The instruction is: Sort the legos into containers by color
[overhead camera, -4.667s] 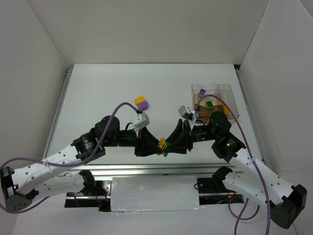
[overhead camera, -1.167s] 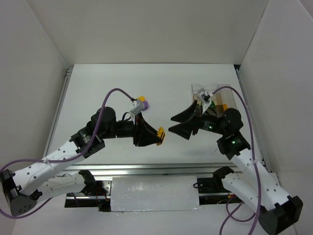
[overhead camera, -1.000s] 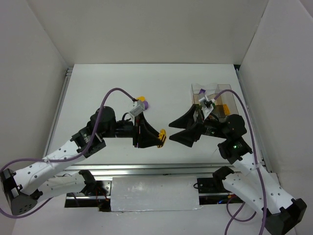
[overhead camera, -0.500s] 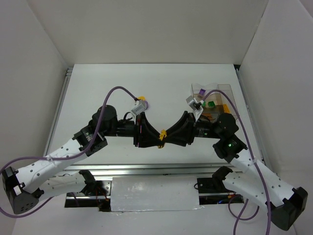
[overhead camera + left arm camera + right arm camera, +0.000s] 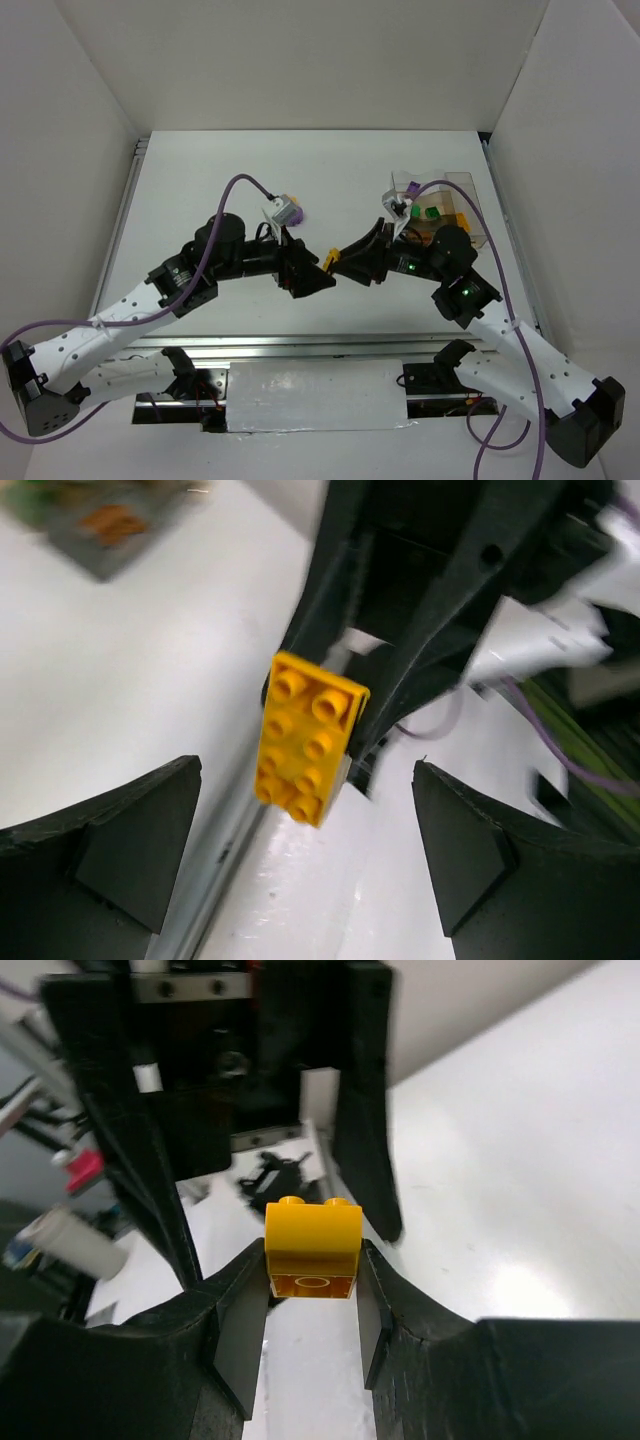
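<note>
The right gripper swings outward, to its right in the top view, over the container holding another yellow lego next, since it lies there, then tilts down and releases.
A yellow lego [image 5: 331, 261] hangs above the middle of the table, and my right gripper [image 5: 343, 262] is shut on it. In the right wrist view the yellow lego [image 5: 311, 1244] sits studs-up between the pads of the right gripper [image 5: 311, 1262]. My left gripper [image 5: 316, 272] faces it, open and just clear of it. In the left wrist view the left gripper [image 5: 308, 815] stands wide, with the yellow lego [image 5: 305, 738] ahead between the right arm's black fingers. The containers [image 5: 471, 181] at the right hold a green lego [image 5: 430, 212], a purple lego [image 5: 411, 187] and an orange one [image 5: 455, 221].
A purple lego [image 5: 297, 213] lies on the table behind the left wrist, partly covered by its camera. The containers [image 5: 98, 522] show blurred at the top left of the left wrist view. White walls close in the table on three sides.
A second ago my left gripper held the yellow lego and the right stood open. The right closed on it, then the left opened and drew back slightly.
</note>
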Available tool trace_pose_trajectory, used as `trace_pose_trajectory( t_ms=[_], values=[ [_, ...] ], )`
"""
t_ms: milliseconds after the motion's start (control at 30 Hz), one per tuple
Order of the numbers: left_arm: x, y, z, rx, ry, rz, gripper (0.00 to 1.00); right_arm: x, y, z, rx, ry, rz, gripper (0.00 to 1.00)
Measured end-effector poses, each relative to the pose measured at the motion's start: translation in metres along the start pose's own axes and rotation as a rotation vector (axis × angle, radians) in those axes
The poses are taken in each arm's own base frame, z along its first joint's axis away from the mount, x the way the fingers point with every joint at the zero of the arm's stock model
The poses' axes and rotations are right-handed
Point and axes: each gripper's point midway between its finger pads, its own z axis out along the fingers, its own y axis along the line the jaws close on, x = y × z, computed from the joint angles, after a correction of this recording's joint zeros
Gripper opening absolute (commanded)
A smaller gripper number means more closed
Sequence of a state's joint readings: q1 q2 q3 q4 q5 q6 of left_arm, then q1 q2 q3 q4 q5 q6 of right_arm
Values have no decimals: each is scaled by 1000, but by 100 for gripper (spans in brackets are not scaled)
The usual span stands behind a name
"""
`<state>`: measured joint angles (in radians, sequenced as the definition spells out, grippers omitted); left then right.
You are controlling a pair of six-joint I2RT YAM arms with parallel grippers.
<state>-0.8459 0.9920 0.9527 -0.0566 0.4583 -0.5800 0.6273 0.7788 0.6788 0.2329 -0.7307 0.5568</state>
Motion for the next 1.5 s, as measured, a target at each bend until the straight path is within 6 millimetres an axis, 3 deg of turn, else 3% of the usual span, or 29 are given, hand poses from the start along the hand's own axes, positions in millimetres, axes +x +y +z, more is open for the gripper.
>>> trace_pose_trajectory(
  t_ms=[100,167,233,333,433,567,800,900,1033,1133,1167,1200,1367,1500],
  values=[
    [-8,33,-3,-213,-18,-44,99,-2,-46,-5,186,-23,22,0],
    [-13,58,-11,-370,-46,-79,99,-3,-90,-19,371,-46,54,0],
    [-13,84,-26,-530,-71,-115,99,-6,-145,-45,617,-81,108,0],
    [-6,112,-51,-717,-81,-143,99,-18,-227,-114,1033,-166,191,0],
    [2,120,-68,-797,-66,-138,100,-34,-287,-204,1419,-274,259,0],
    [8,121,-81,-825,-54,-115,100,-52,-327,-280,1715,-378,303,0],
    [32,126,-90,-844,14,-95,100,-57,-398,-327,1964,-345,343,0],
    [34,124,-88,-832,26,-89,99,-46,-417,-344,2031,-305,366,0],
    [39,126,-82,-818,44,-93,100,-33,-419,-359,2088,-246,388,2],
    [48,134,-75,-826,74,-101,100,-38,-424,-363,2097,-240,389,31],
    [51,136,-74,-834,86,-105,100,-38,-425,-362,2094,-237,390,49],
    [53,140,-73,-847,94,-107,100,-38,-427,-362,2089,-236,392,55],
    [50,157,-83,-932,73,-147,100,-34,-429,-355,2050,-221,414,72],
    [31,175,-100,-1022,-8,-211,100,-32,-430,-350,2026,-217,430,76]
  ],
)
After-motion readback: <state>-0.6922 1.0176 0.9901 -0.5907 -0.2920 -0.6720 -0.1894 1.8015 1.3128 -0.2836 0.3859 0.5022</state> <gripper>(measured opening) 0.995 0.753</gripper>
